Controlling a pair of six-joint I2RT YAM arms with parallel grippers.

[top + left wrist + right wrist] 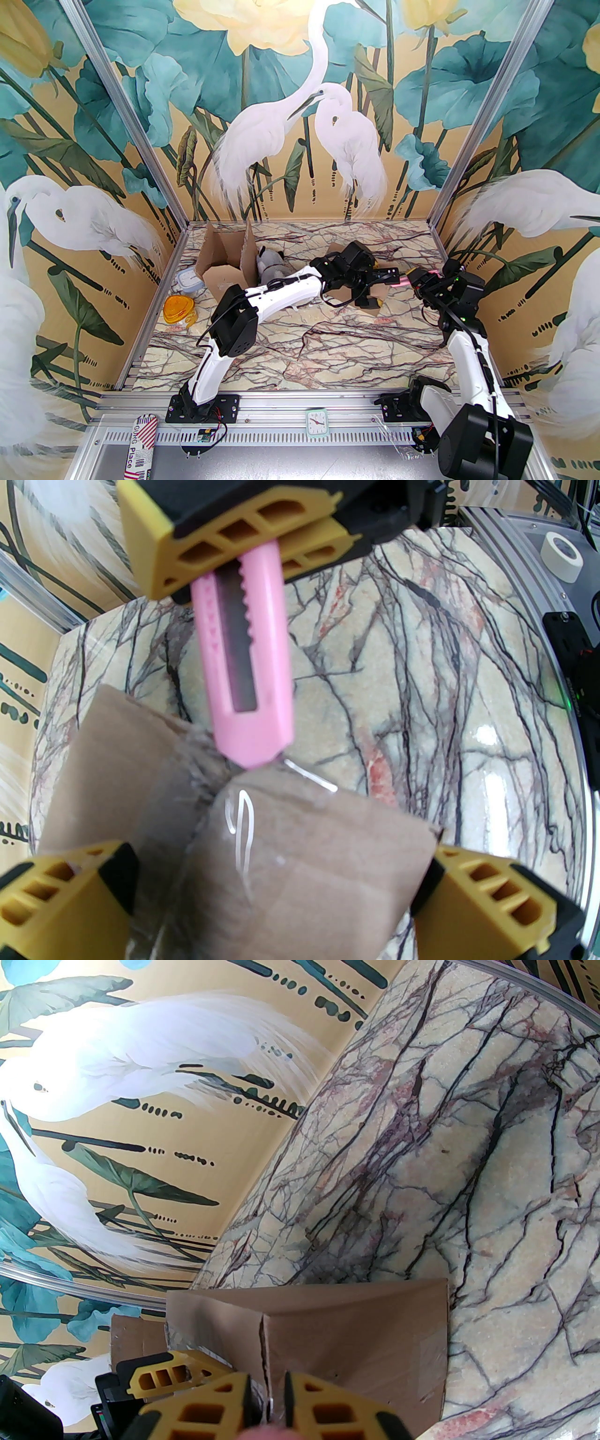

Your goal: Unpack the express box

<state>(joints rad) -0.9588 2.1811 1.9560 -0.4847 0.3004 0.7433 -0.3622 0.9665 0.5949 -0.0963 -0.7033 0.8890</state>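
Observation:
My right gripper draws the knife point(398, 280) off the box and down to the marble beside the box next, then releases it.
A small brown cardboard box point(318, 869) with clear tape on its seam sits on the marble table, right of centre point(383, 289). My left gripper point(281, 873) straddles it, with yellow fingers point(70, 892) pressed on both sides. My right gripper point(243, 541) is shut on a pink utility knife point(248, 667). The knife's tip rests at the taped seam on the box's top edge. From above, the right gripper point(411, 280) holds the knife point(398, 280) pointing left at the left gripper point(368, 281). In the right wrist view the right gripper point(267, 1396) hovers over the box point(351, 1330).
A larger opened cardboard box point(225, 262) stands at the back left, with a grey plush toy point(269, 265) beside it. A clear container with a blue-rimmed lid point(187, 280) and an orange-lidded one point(178, 309) lie near the left wall.

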